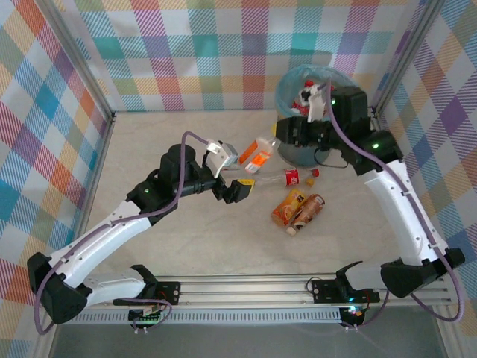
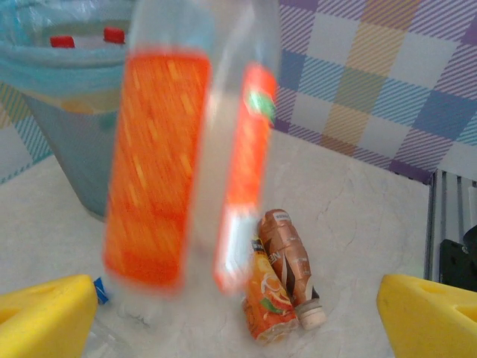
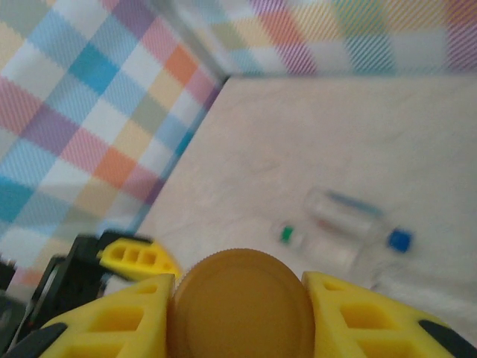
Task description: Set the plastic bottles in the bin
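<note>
My right gripper has the bottle hanging beside the bin, so it'll next swing outward to the bin's opening, tip the bottle down over it and release it.
A clear plastic bottle with an orange label hangs tilted just left of the bin. My right gripper is shut on its gold cap, one yellow finger on each side. My left gripper is open just below this bottle. In the left wrist view the same bottle is a blur above the spread fingertips, touching neither. The bin holds red-capped bottles. An orange juice bottle, a brown bottle and a red-labelled clear bottle lie on the table.
Clear bottles with a blue cap and a green cap lie on the table near the left gripper. Checkered walls close in the table on three sides. A metal rail runs along the near edge.
</note>
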`<action>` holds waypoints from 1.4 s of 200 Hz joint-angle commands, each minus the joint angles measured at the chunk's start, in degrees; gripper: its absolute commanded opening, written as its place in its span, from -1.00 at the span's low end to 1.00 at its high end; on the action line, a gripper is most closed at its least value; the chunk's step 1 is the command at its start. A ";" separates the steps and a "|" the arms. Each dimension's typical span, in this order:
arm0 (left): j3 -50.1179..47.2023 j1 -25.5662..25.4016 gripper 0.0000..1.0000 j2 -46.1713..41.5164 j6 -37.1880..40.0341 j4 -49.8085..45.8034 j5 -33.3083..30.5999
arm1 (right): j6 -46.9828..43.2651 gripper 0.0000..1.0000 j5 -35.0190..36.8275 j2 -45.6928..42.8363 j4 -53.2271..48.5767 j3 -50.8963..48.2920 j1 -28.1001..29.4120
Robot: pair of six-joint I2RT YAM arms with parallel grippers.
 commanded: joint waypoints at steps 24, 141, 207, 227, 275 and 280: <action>1.84 0.41 0.94 -3.76 0.02 0.00 -1.29 | -17.42 -0.70 30.04 6.73 -8.69 20.21 -1.26; -2.29 0.43 0.94 -5.22 -0.32 0.66 -2.44 | -21.57 -0.69 53.53 30.74 -13.15 29.21 -3.76; -4.51 0.43 0.94 -6.66 0.10 0.23 -3.23 | -16.01 -0.56 48.97 37.54 -13.46 25.23 -8.31; -4.87 0.44 0.94 -6.70 0.36 0.14 -3.23 | -15.62 -0.50 48.10 39.76 -12.88 24.46 -9.47; -5.25 0.49 0.94 -6.21 0.54 0.23 -3.14 | -14.84 -0.31 44.38 44.08 -10.52 22.70 -11.74; -5.22 0.52 0.94 -6.19 0.50 0.23 -3.19 | -14.69 -0.28 43.96 44.42 -10.38 22.41 -12.00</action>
